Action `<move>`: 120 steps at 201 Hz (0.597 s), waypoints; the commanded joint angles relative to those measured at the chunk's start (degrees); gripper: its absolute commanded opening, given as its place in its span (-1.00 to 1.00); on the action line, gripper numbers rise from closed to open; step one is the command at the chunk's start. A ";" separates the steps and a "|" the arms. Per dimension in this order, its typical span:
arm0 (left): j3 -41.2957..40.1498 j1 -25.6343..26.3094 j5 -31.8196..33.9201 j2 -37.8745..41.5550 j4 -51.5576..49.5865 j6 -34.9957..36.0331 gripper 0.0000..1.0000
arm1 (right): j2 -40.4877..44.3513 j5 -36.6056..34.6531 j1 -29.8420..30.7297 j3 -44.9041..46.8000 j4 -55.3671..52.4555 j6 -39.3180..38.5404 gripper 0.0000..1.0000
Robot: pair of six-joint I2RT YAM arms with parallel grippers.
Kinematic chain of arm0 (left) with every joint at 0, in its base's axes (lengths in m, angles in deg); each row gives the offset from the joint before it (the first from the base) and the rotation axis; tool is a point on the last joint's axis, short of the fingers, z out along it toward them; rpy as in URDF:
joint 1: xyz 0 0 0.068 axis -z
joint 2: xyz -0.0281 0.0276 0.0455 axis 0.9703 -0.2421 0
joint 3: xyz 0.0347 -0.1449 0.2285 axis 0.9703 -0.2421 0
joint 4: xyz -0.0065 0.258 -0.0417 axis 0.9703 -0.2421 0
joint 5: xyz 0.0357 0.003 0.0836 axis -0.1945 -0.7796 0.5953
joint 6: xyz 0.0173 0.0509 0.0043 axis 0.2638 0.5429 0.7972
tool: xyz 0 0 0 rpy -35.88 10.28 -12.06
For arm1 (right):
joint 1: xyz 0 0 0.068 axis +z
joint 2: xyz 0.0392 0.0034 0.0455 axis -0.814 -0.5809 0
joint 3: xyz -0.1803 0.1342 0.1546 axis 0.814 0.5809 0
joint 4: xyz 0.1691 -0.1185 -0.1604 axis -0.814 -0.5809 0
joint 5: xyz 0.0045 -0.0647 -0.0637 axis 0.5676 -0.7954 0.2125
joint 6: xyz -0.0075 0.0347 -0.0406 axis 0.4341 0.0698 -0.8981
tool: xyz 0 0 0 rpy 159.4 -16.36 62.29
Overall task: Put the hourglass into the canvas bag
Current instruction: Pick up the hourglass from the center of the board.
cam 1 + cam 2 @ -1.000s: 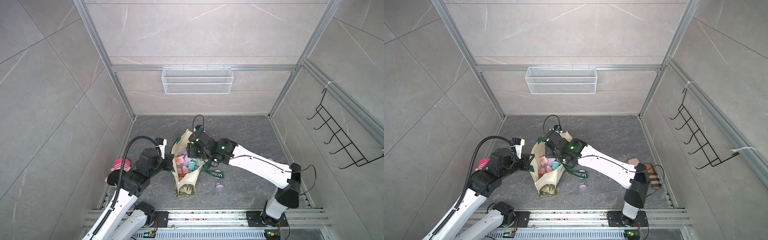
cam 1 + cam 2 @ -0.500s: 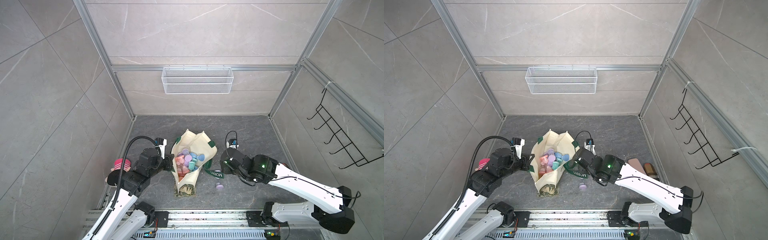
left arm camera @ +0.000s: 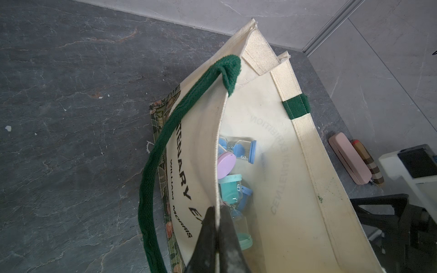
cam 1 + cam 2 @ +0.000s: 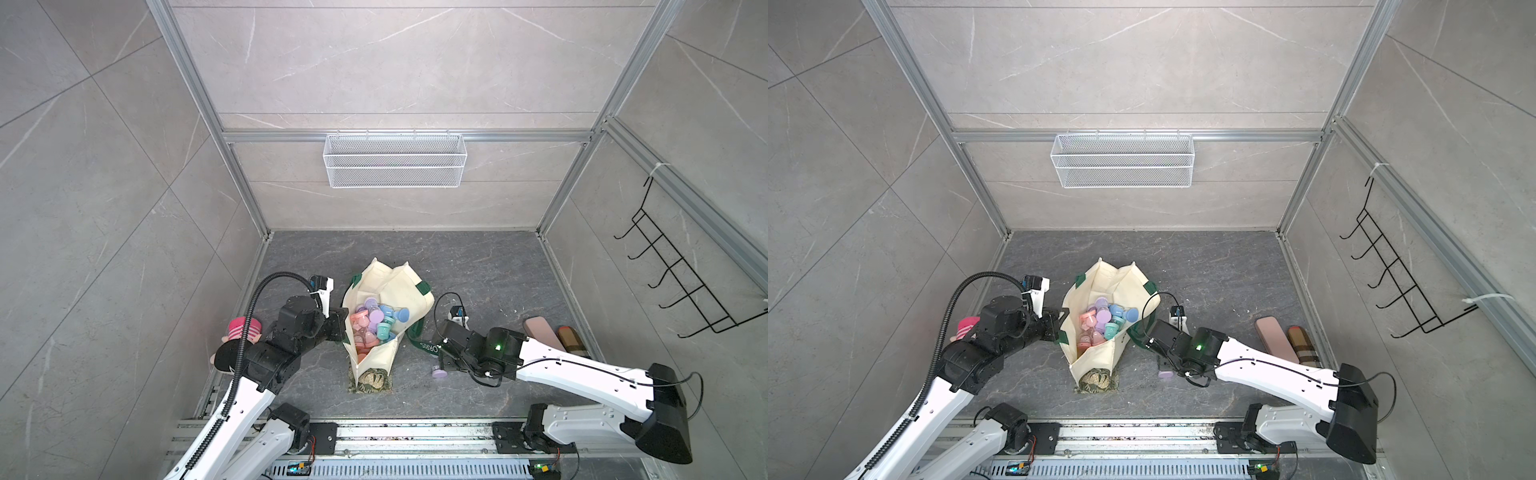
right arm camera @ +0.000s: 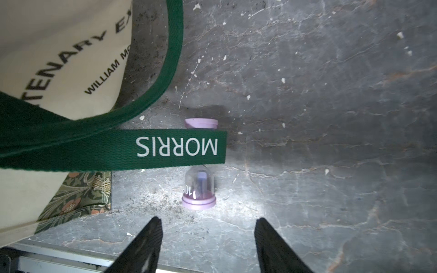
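Observation:
The green strap (image 5: 177, 146) covers the middle of the purple hourglass, so the robot will lower its right gripper toward the bag and close its fingers around the bare near bulb (image 5: 199, 185).
The cream canvas bag (image 4: 405, 286) stands open mid-floor with several coloured hourglasses (image 4: 376, 322) inside. My left gripper (image 3: 217, 210) is shut on the bag's near rim (image 3: 218, 151), holding the mouth apart. One purple hourglass (image 5: 199, 189) lies on the floor to the right of the bag (image 4: 1165, 373). The green "MORRIS" strap (image 5: 177, 146) lies across its middle. My right gripper (image 5: 207, 221) hovers just short of this hourglass, open, with nothing between its fingers.
A pink case (image 4: 540, 332) and a brown plaid case (image 4: 572, 338) lie by the right wall. A pink plush toy (image 4: 241, 328) sits behind my left arm. A wire basket (image 4: 395, 160) hangs on the back wall and a hook rack (image 4: 673, 282) on the right wall.
My right arm has swung out of the bag's mouth, rightward and down to the floor beside the purple hourglass, jaws slightly wider. The left arm and bag are unchanged.

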 commanded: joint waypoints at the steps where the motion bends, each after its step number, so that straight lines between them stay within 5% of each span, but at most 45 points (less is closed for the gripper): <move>1: 1.01 0.00 -0.14 1.07 5.87 0.54 -1.00 | -2.91 2.18 1.25 2.42 4.65 3.42 0.31; 120: 0.95 -0.01 -0.46 0.97 5.87 0.57 -1.00 | -12.94 1.63 3.21 2.99 7.22 8.66 0.30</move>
